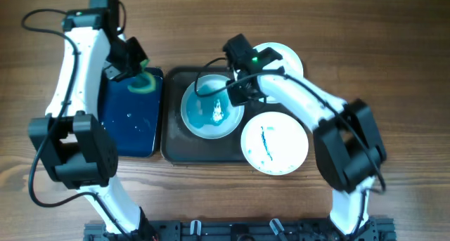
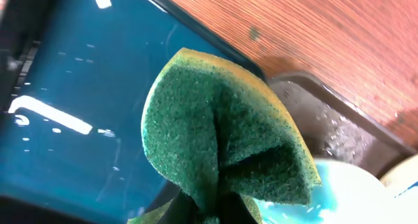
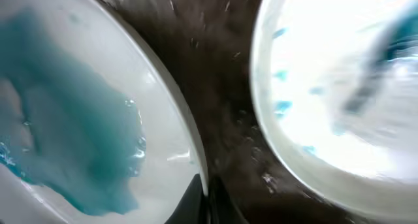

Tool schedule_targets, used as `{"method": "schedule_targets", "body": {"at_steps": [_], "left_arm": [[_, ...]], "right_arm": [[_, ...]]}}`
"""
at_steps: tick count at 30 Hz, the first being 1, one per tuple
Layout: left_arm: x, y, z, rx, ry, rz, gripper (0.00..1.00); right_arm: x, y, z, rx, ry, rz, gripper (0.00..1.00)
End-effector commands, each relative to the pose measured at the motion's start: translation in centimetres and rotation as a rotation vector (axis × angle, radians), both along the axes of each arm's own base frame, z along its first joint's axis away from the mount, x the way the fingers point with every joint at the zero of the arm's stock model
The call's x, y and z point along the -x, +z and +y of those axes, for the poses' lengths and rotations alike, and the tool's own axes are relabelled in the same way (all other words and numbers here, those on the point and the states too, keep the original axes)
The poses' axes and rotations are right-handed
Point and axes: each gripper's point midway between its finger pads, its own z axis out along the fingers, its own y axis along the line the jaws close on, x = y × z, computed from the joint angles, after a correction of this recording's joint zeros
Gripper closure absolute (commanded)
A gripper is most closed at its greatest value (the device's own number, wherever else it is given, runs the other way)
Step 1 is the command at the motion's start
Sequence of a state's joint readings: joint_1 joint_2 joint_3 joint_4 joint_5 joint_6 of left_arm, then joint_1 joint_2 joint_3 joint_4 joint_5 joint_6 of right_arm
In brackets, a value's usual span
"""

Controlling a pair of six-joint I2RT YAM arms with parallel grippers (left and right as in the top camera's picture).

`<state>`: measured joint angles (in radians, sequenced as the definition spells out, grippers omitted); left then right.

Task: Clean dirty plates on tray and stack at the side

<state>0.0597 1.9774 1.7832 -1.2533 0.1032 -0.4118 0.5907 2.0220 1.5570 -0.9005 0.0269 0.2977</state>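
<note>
The tabletop past the other plates is bare, so I should lift my right gripper, carry the plate to the right in the overhead view, lower it and let go of it.
A white plate with a wide teal smear lies in the dark tray. My right gripper is shut on its right rim; in the right wrist view the fingers pinch the rim of this plate. A second plate with thin teal streaks lies at the tray's right edge and shows blurred in the right wrist view. A third plate lies behind the right arm. My left gripper is shut on a folded green sponge, also seen in the left wrist view.
A glossy blue-and-black tray sits left of the dark tray, under the left gripper; it fills the left of the left wrist view. The dark tray's wet corner and wood tabletop lie beyond the sponge.
</note>
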Motion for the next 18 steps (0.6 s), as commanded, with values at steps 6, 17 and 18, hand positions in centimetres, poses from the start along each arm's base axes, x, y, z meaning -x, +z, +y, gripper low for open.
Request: {"method": "schedule_targets", "body": {"at_steps": [6, 17, 18], "left_arm": [[0.0, 1.4, 2.8, 0.004, 0.048, -0.036, 0.96], [0.1, 1.4, 2.8, 0.005, 0.048, -0.032, 0.96], [0.1, 1.4, 2.8, 0.005, 0.048, -0.032, 0.96]], "right_arm": [[-0.8, 11.1, -2.7, 0.366, -0.072, -0.513, 0.96], [2.1, 19.7, -1.3, 0.725, -0.026, -0.951, 0.96], [2.5, 20.7, -1.1, 0.754, -0.033, -1.0, 0.96]]}}
